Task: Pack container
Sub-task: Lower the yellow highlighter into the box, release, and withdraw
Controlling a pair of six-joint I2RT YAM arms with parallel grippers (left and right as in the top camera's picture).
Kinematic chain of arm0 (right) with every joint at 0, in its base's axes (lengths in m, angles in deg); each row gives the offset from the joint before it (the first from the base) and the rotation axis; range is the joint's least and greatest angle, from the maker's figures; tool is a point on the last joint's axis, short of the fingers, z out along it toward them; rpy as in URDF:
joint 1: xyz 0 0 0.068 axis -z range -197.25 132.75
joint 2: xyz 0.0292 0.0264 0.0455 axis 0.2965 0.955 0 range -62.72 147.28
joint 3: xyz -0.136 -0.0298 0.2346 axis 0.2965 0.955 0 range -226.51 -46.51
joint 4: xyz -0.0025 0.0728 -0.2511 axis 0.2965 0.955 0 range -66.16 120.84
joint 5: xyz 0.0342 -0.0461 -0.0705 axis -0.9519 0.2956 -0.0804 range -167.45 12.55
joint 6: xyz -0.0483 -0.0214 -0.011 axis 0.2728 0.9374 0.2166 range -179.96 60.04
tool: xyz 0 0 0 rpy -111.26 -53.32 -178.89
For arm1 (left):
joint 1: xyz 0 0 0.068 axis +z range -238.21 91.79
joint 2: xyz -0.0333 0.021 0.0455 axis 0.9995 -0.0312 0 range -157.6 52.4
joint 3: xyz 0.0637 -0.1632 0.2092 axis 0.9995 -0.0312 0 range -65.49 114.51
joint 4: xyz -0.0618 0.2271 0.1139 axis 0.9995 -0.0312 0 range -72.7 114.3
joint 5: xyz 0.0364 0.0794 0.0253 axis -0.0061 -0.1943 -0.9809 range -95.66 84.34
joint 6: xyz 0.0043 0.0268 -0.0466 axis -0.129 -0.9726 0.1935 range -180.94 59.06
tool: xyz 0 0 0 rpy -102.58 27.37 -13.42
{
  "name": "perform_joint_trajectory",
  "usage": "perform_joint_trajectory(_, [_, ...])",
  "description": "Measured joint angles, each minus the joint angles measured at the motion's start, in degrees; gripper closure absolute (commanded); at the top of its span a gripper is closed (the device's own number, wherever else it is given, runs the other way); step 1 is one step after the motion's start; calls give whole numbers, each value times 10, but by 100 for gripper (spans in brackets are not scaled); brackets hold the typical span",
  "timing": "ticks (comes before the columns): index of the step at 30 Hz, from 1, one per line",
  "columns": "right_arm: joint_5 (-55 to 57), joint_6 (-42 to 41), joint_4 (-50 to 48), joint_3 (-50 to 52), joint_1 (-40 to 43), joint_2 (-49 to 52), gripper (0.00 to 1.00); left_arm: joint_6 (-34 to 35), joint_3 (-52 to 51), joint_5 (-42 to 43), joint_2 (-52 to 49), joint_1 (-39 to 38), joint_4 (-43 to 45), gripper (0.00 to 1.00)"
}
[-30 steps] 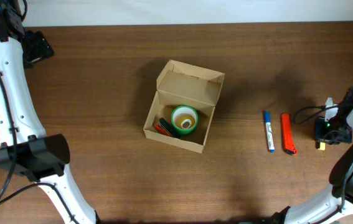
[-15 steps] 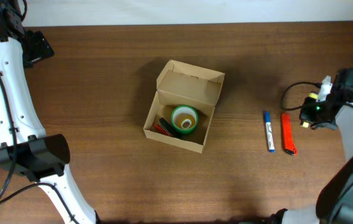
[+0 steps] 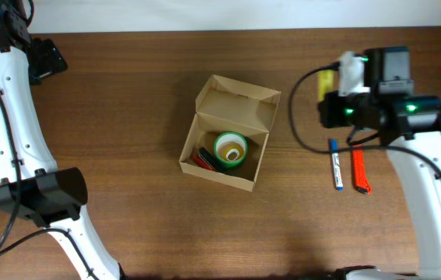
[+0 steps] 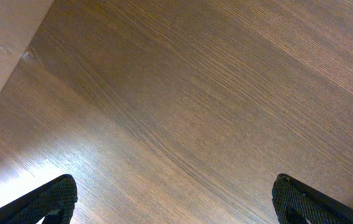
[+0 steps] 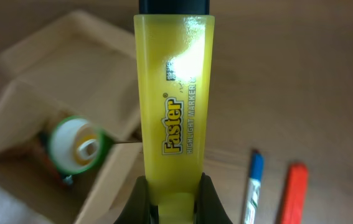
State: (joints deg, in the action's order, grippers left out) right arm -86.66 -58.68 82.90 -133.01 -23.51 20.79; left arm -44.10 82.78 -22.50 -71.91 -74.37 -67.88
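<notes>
The container [image 3: 250, 183] is below my right gripper and to its left in the overhead view. I will swing over, lower into the free part of the container beside the stapler, and let go.
The tan cardboard container [image 3: 250, 183] stands open mid-table, flap lid raised at the back. Inside lie a green tape roll [image 3: 230, 148] and red and dark pens [image 3: 201, 160]. My right gripper [image 5: 174, 200] is shut on a yellow highlighter [image 5: 175, 93] and holds it above the table, right of the container [image 5: 76, 50]; it shows in the overhead view [image 3: 326, 82]. A blue-capped marker [image 3: 335, 164] and a red utility knife [image 3: 359, 167] lie on the table to the right. My left gripper [image 4: 173, 199] is open over bare wood at the far left back corner.
The wooden table [image 3: 127, 218] ends at a pale wall along the back. The left arm's white links [image 3: 18, 140] run down the left side. A black cable [image 3: 306, 101] loops from the right arm above the marker and utility knife.
My right gripper has lifted from the far right edge and moved left and back with the yellow highlighter, now between the marker and utility knife and the container. The left arm has not moved.
</notes>
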Motion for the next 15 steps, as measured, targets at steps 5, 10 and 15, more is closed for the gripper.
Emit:
perform_joint_trajectory(5, [0, 177, 41, -7, -147, 1, 97, 0, 0, 0, 0, 0, 0, 0])
perform_joint_trajectory(10, [28, 303, 47, -7, -203, 47, 97, 0, 0, 0, 0, 0, 0, 0])
perform_joint_trajectory(15, [50, 333, 38, -8, -204, 181, 97, 0, 0, 0, 0, 0, 0, 0])
